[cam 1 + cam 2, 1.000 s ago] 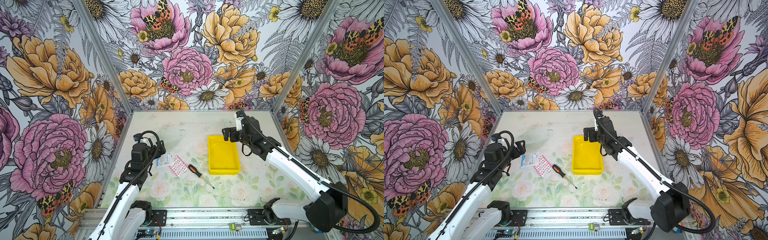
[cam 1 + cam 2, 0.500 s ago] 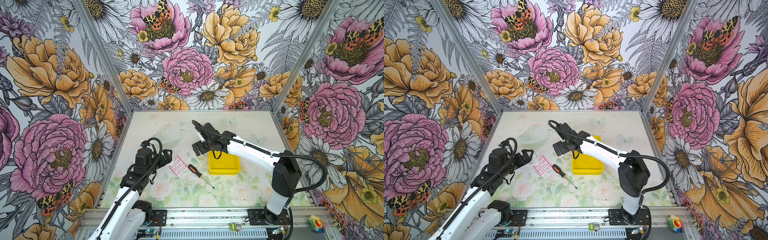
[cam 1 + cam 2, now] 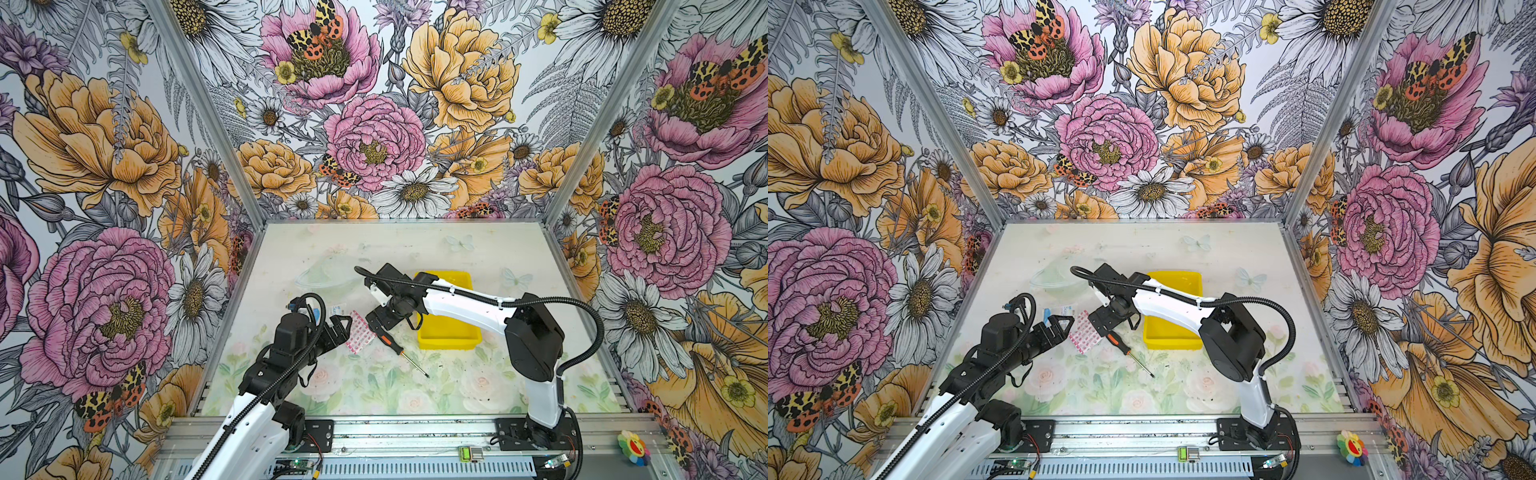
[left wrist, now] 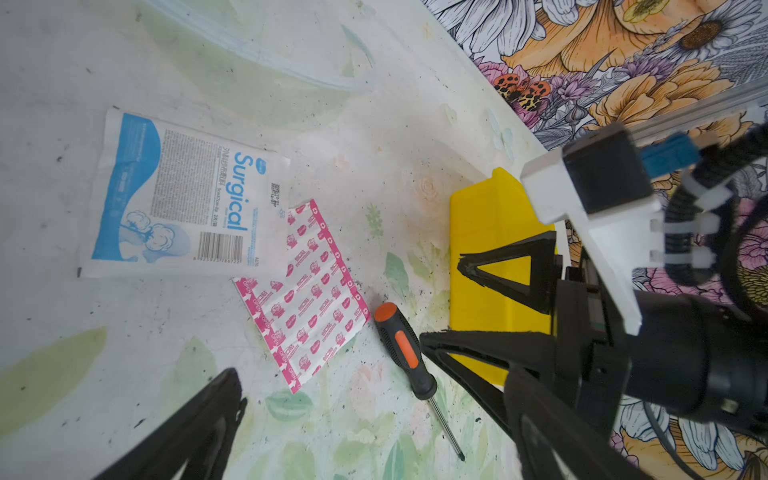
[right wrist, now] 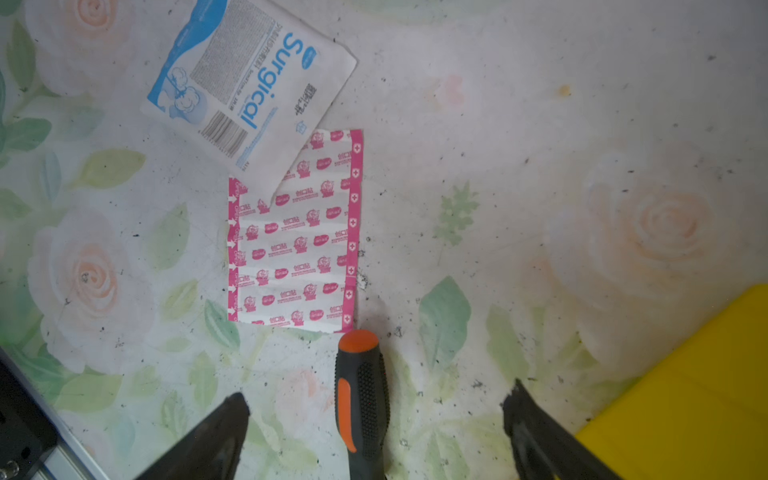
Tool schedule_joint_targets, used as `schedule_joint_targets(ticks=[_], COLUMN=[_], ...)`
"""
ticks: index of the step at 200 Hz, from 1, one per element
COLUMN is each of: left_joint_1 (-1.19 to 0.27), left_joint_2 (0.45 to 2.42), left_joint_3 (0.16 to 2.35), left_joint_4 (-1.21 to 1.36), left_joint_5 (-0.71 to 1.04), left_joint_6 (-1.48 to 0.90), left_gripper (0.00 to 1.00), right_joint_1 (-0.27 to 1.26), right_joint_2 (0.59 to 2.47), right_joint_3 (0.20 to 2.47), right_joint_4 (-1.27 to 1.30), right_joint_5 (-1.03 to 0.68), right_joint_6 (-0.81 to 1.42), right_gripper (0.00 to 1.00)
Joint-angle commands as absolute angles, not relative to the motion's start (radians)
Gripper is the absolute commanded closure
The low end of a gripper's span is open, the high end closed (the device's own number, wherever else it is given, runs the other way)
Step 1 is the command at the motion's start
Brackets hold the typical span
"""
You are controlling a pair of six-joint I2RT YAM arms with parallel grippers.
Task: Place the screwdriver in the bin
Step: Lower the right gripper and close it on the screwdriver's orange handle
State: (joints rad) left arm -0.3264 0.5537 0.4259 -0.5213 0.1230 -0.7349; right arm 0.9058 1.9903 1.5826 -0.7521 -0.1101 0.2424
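My right gripper is open with the screwdriver's black-and-orange handle below and slightly back from its fingers, so next it will go down and ease back to close around it.
The screwdriver, black-and-orange handle and thin silver shaft, lies flat on the table just left of the yellow bin. My right gripper is open and low over the handle, one finger on each side and both apart from it. The left wrist view shows the screwdriver, the right gripper beside its handle and the bin behind. My left gripper is open and holds nothing, left of the screwdriver.
A pink-and-white plaster sheet lies by the handle's end, between the two grippers. A white-and-blue surgical packet overlaps it. A pale green shape is printed on the table behind them. Flowered walls close three sides.
My right arm swung left from the bin's far end and came down over the screwdriver handle. My left arm drew back a little and its gripper moved right, toward the pink sheet. The screwdriver has not moved.
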Motion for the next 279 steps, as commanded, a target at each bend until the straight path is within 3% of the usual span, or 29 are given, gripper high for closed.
schedule_joint_targets(ticks=[1,47,208,246,279], left_joint_1=[-0.33,-0.328,-0.328,-0.32,-0.312], left_joint_2=[0.526,0.528,0.522,0.511,0.514], left_joint_3=[0.421,0.417,0.41,0.414,0.418], left_joint_4=[-0.537,-0.541,-0.541,-0.539,-0.538], left_joint_5=[0.073,0.068,0.033,0.025,0.028], left_joint_6=[-0.759,-0.758,-0.753,-0.747,-0.741], left_gripper=[0.01,0.01,0.01,0.01,0.01], right_joint_1=[0.92,0.926,0.955,0.964,0.963], right_joint_2=[2.023,2.052,2.117,2.129,2.125], right_joint_3=[1.602,1.58,1.543,1.549,1.551], right_joint_4=[-0.762,-0.76,-0.753,-0.753,-0.751], right_joint_5=[-0.152,-0.145,-0.04,0.003,0.006], right_joint_6=[0.214,0.21,0.214,0.223,0.239], right_gripper=[0.06,0.2,0.39,0.59,0.68])
